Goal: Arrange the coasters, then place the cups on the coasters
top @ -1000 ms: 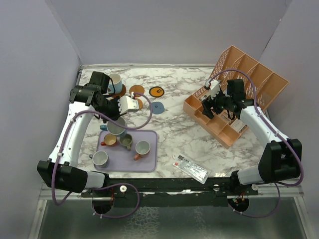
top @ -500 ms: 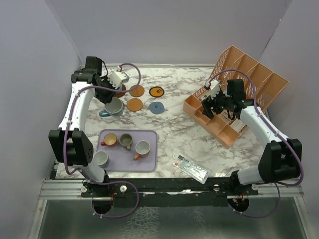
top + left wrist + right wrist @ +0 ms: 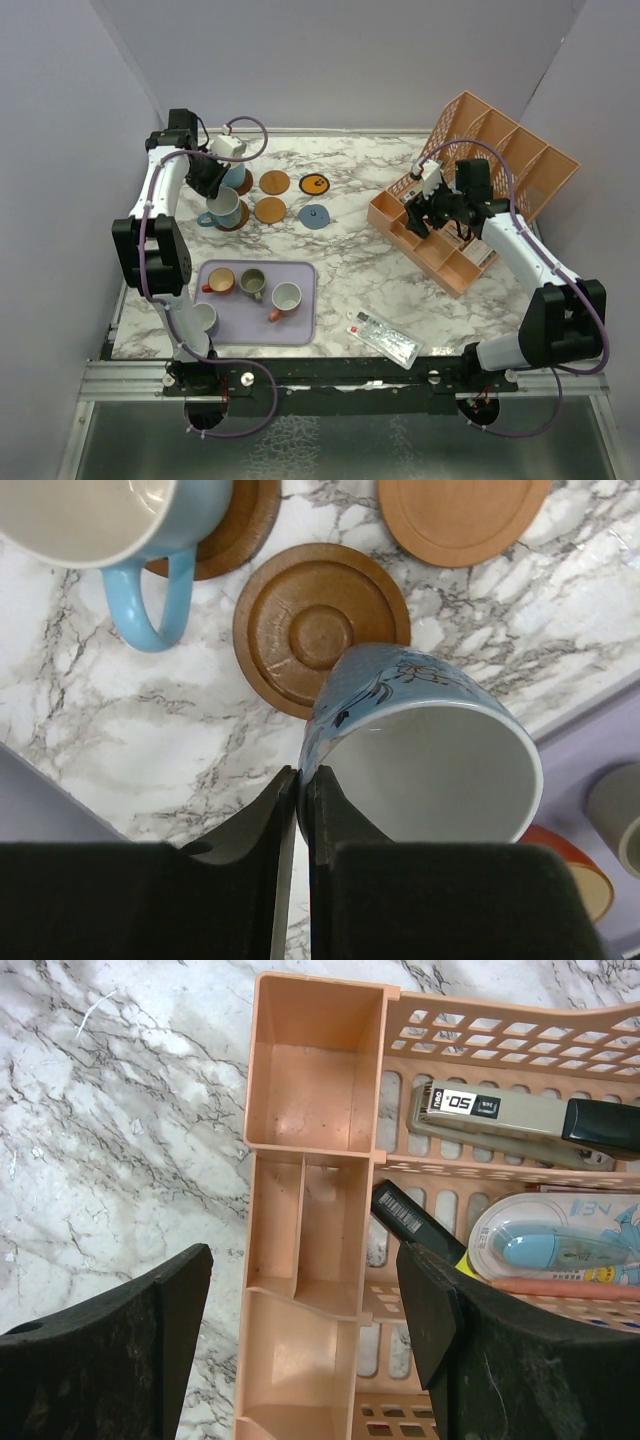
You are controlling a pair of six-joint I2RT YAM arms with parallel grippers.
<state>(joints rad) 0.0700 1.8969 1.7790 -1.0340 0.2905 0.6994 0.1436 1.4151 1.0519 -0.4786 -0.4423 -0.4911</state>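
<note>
The tilted cup should go on the dark brown coaster (image 3: 241, 218) (image 3: 320, 632), which is still bare below my left gripper. I need to lower my left gripper next, set the cup there and release the cup's rim.
My left gripper (image 3: 300, 790) (image 3: 212, 192) is shut on the rim of a blue patterned cup (image 3: 420, 750) (image 3: 222, 207). That cup is tilted, its base over the edge of a bare dark brown coaster (image 3: 315, 630) (image 3: 238, 220). Behind it a light blue cup (image 3: 95, 520) (image 3: 236, 177) stands on the other dark brown coaster (image 3: 240, 535). Two tan-orange coasters (image 3: 274, 182) (image 3: 269, 209), the black-marked orange one (image 3: 315, 184) and the grey-blue one (image 3: 315, 216) lie bare. The orange (image 3: 219, 281), olive-green (image 3: 252, 283), salmon-handled (image 3: 286, 297) and grey-white (image 3: 204, 317) cups are at the tray. My right gripper (image 3: 305, 1300) (image 3: 414, 218) is open and holds nothing.
The lavender tray (image 3: 300, 322) lies front left. The orange slotted organiser (image 3: 500, 160) stands at the right under my right gripper, holding a stapler (image 3: 500, 1120) and a correction tape (image 3: 540, 1245). A flat white packet (image 3: 385, 340) lies near the front edge.
My left arm has moved back from the rear edge of the tray, carrying the blue patterned cup to the dark brown coaster. The right arm has not moved.
</note>
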